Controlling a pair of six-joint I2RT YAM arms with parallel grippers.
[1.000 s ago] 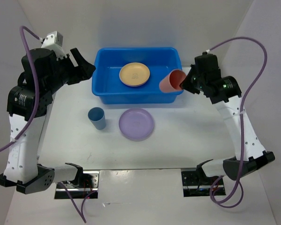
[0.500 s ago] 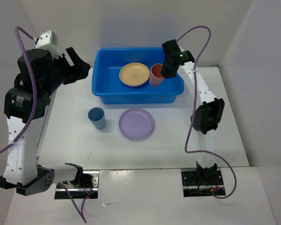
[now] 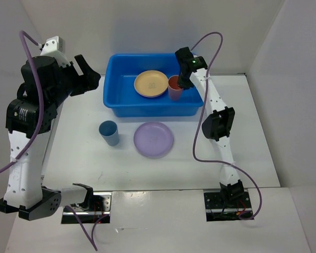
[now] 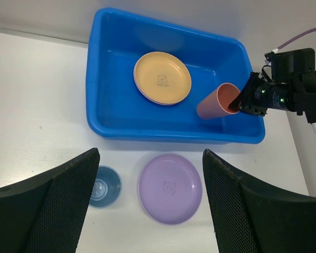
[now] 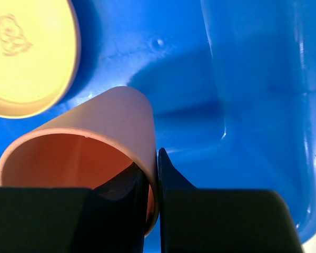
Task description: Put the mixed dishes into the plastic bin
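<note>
My right gripper should move down slightly next, away from the yellow plate [image 3: 151,84], over the bin's empty bottom, because the coral-red cup is still hanging just above the bin's bottom.
The blue bin [image 3: 147,112] stands at the table's back. In it lies the yellow plate [image 3: 151,84]; no pink plate shows on its own. My right gripper [image 3: 182,79] is inside the bin's right end, shut on the wall of the coral-red cup [image 3: 174,87], one finger inside and one outside [image 5: 154,174]. The cup [image 5: 95,126] tilts, low over the bin floor [image 5: 253,79], beside the yellow plate [image 5: 26,58]. The blue cup [image 3: 109,133] and lilac plate [image 3: 154,139] sit in front of the bin. My left gripper [image 4: 150,152] is open and empty, high up left of the bin.
White walls close in the table at the back and both sides. The right arm reaches over the bin's right rim [image 4: 255,138]. In the left wrist view the blue cup [image 4: 104,185] and lilac plate [image 4: 170,188] lie below the open fingers.
My right arm swung in from right of the bin, over its rim, and lowered the coral-red cup beside the yellow plate. The left arm has barely moved.
</note>
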